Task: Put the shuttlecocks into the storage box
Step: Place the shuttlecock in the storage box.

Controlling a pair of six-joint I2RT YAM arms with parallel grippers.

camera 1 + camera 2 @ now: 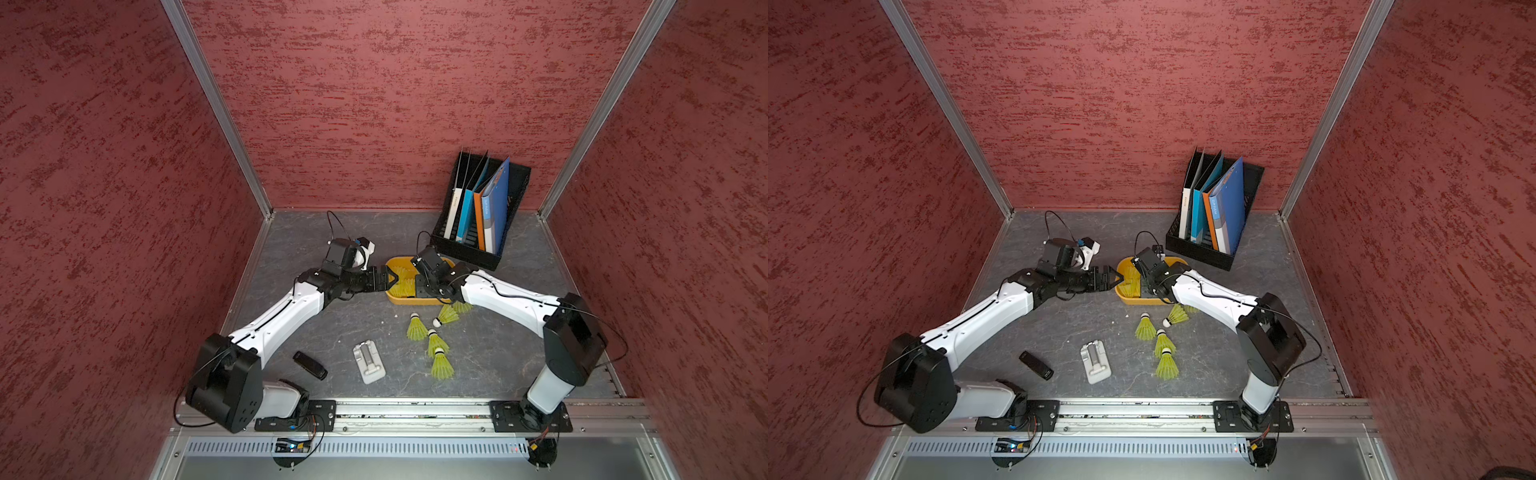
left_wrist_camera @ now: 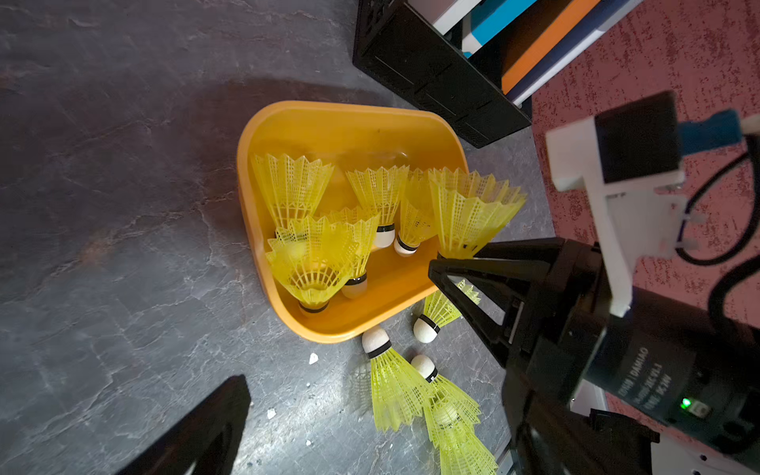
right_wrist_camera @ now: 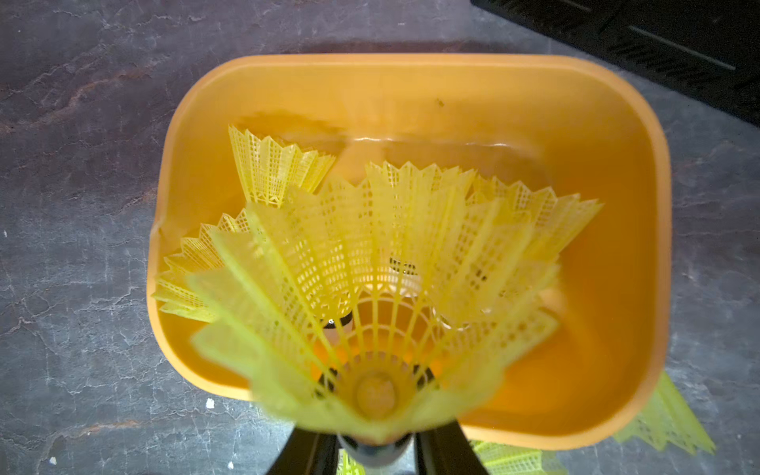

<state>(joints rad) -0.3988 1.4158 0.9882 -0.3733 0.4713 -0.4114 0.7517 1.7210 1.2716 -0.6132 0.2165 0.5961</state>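
Note:
The bare bottom inside the box's near edge (image 1: 410,293) (image 3: 389,323) is below the robot's right gripper, so the gripper should go down toward that spot and let go of the shuttlecock's white tip.
The orange storage box (image 1: 391,263) sits at the table's middle back, with several yellow-green shuttlecocks (image 2: 294,193) lying in it. Several more shuttlecocks (image 1: 417,328) lie on the table just in front of it. My right gripper (image 3: 376,446) hangs over the box's near edge, shut on the white tip of one shuttlecock (image 3: 390,255), whose skirt fans out over the box. In the left wrist view the same held shuttlecock (image 2: 469,214) sticks up from the right gripper's fingers (image 2: 456,267). My left gripper (image 1: 392,281) stands open and empty at the box's left end.
A black file rack (image 1: 478,249) with coloured folders stands right behind the box's right end. A pale grey block (image 1: 368,362) and a small black device (image 1: 309,365) lie near the front. Red walls close three sides; a metal rail (image 1: 415,409) runs along the front.

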